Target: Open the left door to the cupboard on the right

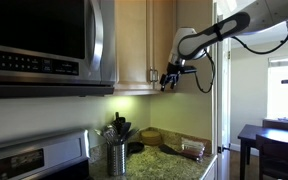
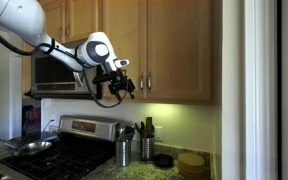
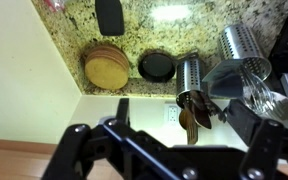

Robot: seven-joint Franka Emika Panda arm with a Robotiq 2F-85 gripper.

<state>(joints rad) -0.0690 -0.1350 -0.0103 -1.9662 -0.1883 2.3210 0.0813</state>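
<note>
The robot's spread fingers are apart from the nearer metal bar handle (image 2: 140, 83), so the gripper will rise, move toward the doors' seam and close around that handle.
The cupboard (image 2: 179, 50) is light maple with two tall panel doors, and it shows in both exterior views (image 1: 134, 40). The left door (image 2: 124, 35) is shut, with a small metal bar handle (image 2: 142, 82) at its lower right edge. My gripper (image 2: 122, 86) hangs in front of the bottom of the left door, just left of the handle and apart from it. In an exterior view it sits by the cupboard's lower corner (image 1: 170, 77). In the wrist view its fingers (image 3: 174, 138) are spread wide and empty, looking down at the counter.
A steel microwave (image 2: 54, 72) hangs left of the cupboard above the stove (image 2: 54, 150). On the granite counter stand two metal utensil holders (image 3: 194, 75), a stack of wooden plates (image 3: 107, 68) and a black dish (image 3: 156, 66). A dark table (image 1: 274, 140) stands beyond.
</note>
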